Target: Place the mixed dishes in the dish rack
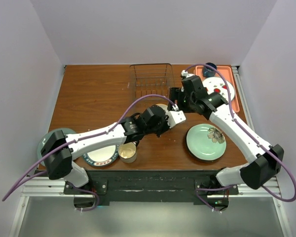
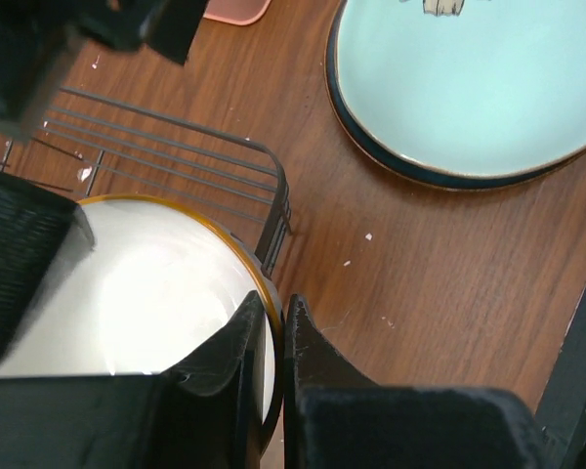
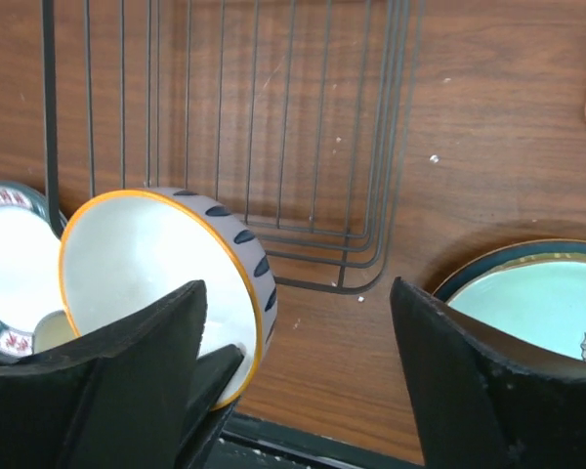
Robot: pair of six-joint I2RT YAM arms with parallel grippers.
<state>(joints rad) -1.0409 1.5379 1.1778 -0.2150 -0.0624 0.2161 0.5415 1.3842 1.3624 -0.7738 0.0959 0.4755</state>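
I should reach outward with my left gripper next, tilt its fingers flatter, lower the bowl (image 2: 146,293) inside and let go of it, because the rack's empty near end (image 2: 176,176) is outward and below.
My left gripper (image 2: 278,342) is shut on the rim of the small bowl (image 2: 146,293), which is white inside with an orange edge. The bowl's striped outside shows in the right wrist view (image 3: 244,249), tilted just in front of the dark wire dish rack (image 3: 244,127). My right gripper (image 3: 298,381) is open and empty, right beside the bowl. In the top view both grippers, left (image 1: 175,117) and right (image 1: 177,99), meet in front of the rack (image 1: 151,79), and the bowl is hidden under them. The pale green plate (image 1: 205,142), cream mug (image 1: 128,152) and blue-rimmed white plate (image 1: 102,156) lie on the table.
An orange tray (image 1: 229,96) at the back right holds a white plate with red marks (image 1: 218,88) and a dark blue cup (image 1: 210,66). A teal plate (image 1: 50,139) sits at the left edge under the left arm. The left arm crosses over the white plate.
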